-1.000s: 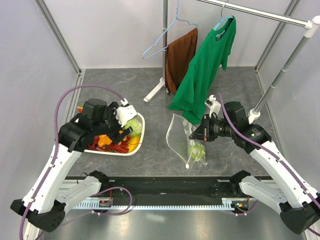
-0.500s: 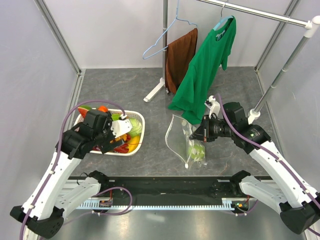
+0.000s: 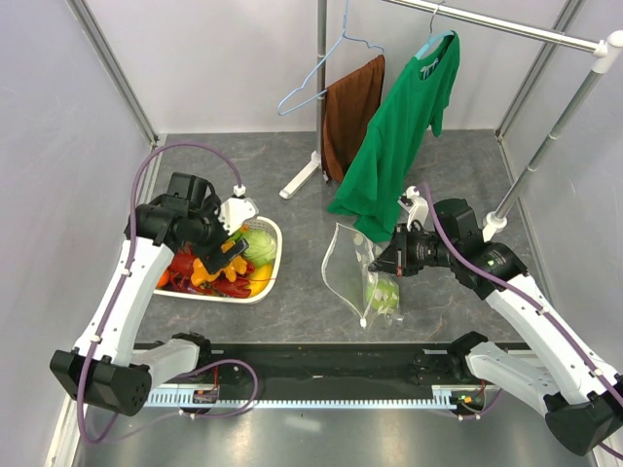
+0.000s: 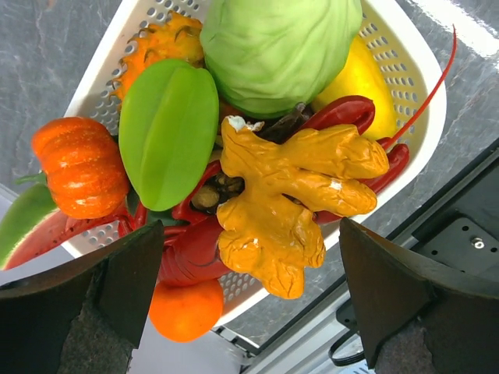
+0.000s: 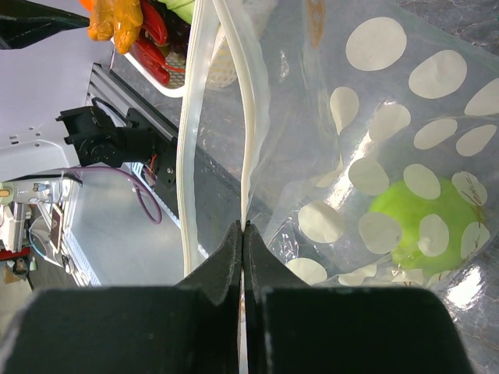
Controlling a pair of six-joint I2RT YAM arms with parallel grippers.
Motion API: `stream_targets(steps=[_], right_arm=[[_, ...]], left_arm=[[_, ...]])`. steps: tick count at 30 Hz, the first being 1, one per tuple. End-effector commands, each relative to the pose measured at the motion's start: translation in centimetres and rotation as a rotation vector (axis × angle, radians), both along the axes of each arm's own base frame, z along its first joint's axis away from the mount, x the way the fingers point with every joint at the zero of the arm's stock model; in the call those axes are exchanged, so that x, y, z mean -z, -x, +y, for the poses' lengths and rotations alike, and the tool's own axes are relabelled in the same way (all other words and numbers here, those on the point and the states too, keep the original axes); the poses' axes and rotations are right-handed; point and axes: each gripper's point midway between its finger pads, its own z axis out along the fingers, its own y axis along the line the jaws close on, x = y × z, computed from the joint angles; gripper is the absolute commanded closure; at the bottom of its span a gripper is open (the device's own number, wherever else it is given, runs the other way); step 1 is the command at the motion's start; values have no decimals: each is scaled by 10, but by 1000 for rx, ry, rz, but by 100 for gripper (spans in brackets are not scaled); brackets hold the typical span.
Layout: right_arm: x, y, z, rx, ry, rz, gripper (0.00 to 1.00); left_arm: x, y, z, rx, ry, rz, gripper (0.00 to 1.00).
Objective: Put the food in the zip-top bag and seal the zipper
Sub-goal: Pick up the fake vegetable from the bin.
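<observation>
My left gripper lowers its open fingers down and back toward my base next, onto the yellow ginger piece, which sits on top of the pile in the basket.
The white basket holds the food: a green cabbage, a green starfruit, an orange pumpkin, a yellow ginger piece, a red lobster and an orange. My left gripper hangs open and empty just above this pile, its jaws wide either side of the ginger. My right gripper is shut on the whitish zipper strip and holds the polka-dot bag up with its mouth open. A green fruit lies inside the bag.
A green T-shirt and a brown cloth hang from the rack behind the bag. A blue hanger hangs there too, and the rack's white foot lies on the table. A slanted rail stands at the right.
My left arm has swung its elbow right and drawn the open gripper back over the basket's middle. It has taken nothing. The right gripper and bag have stayed still.
</observation>
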Motion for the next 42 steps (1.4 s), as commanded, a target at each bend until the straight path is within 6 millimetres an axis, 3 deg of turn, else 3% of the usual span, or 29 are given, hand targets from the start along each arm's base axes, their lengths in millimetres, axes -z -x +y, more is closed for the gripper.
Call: stream_targets(steps=[1, 7, 14, 25, 42], right_arm=[[-3, 1, -1, -12, -5, -23, 100], [-2, 2, -2, -10, -5, -26, 100], [-2, 2, -2, -11, 0, -27, 100], [-1, 2, -3, -10, 3, -29, 100], [-5, -4, -2, -5, 7, -37, 100]], left_arm=[[-10, 14, -2, 23, 44, 35, 1], [-5, 22, 25, -61, -2, 1, 2], [8, 40, 56, -207, -81, 57, 11], [31, 56, 61, -238, -93, 107, 11], [61, 42, 52, -248, -51, 148, 20]])
